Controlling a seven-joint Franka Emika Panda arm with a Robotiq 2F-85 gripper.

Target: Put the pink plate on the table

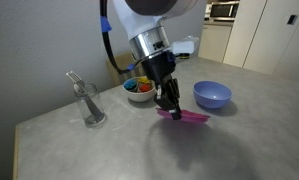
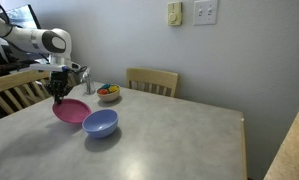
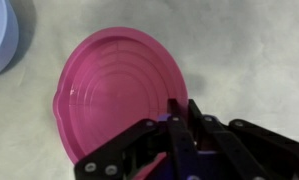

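Observation:
My gripper should next lower the pink plate onto the bare tabletop (image 1: 177, 129) beside the blue bowl and let go of the plate's rim there, because the plate is still hanging tilted.
The pink plate (image 1: 189, 116) is round and magenta, and hangs tilted just over the grey table (image 1: 109, 150), next to the blue bowl. My gripper (image 1: 169, 101) is shut on the plate's rim from above. In an exterior view the plate (image 2: 73, 111) tilts with its lower edge close to the table (image 2: 179, 140), under the gripper (image 2: 59, 93). The wrist view shows the plate (image 3: 114, 85) from above with the fingers (image 3: 182, 112) pinched on its rim. I cannot tell whether the plate touches the table.
A periwinkle-blue bowl (image 1: 212, 95) (image 2: 100, 123) sits beside the plate. A small white bowl of colourful pieces (image 1: 139, 89) (image 2: 108, 93) and a clear glass with a fork (image 1: 89, 105) stand behind. Wooden chairs (image 2: 152, 80) line the far edge.

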